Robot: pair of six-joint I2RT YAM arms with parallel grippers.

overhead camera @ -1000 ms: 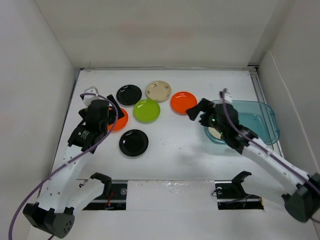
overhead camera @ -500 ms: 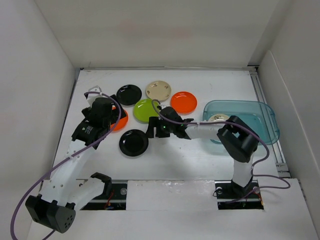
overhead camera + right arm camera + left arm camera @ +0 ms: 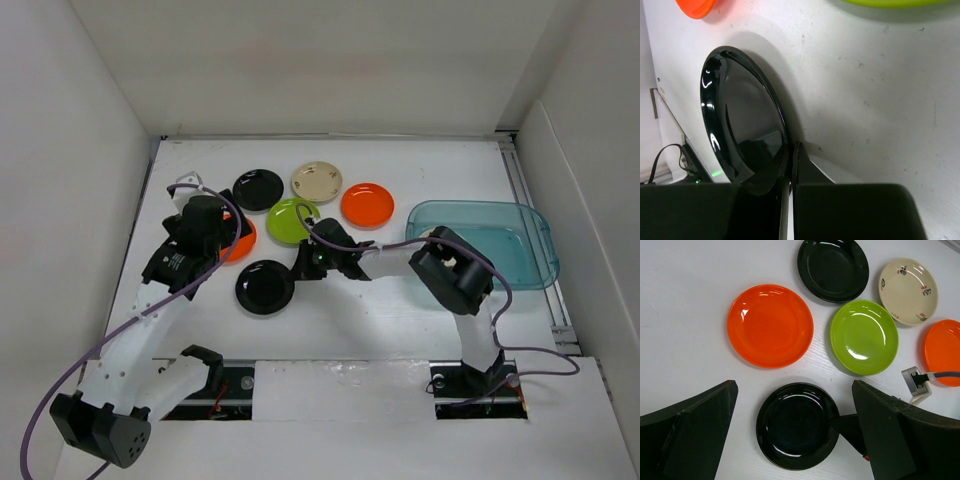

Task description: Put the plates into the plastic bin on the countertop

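I will raise my right gripper next, swing it to the right in the top view, and lower it into the teal bin [image 3: 489, 243], because a pale plate is already in there.
The front black plate [image 3: 265, 287] [image 3: 796, 426] [image 3: 740, 130] lies on the white countertop [image 3: 350, 310]. My right gripper [image 3: 301, 266] [image 3: 791, 155] is shut on its right rim, the edge pinched between the two fingers. Behind it lie a lime green plate [image 3: 291, 221] [image 3: 864, 336], two orange plates [image 3: 367, 205] [image 3: 770, 325], a second black plate [image 3: 258, 190] [image 3: 833, 268] and a cream plate [image 3: 317, 182] [image 3: 908, 291]. My left gripper [image 3: 197, 240] [image 3: 794, 386] hovers open above the left orange and front black plates, holding nothing. The teal plastic bin [image 3: 500, 240] stands at the right.
White walls enclose the countertop at the left, back and right. A purple cable loops from each arm. The right forearm stretches from the bin's left end across to the front black plate. A pale plate edge [image 3: 428, 236] shows inside the bin.
My right arm swung left from the bin to the front black plate and its jaws closed on the rim. The plate shifted slightly left. The left arm barely moved.
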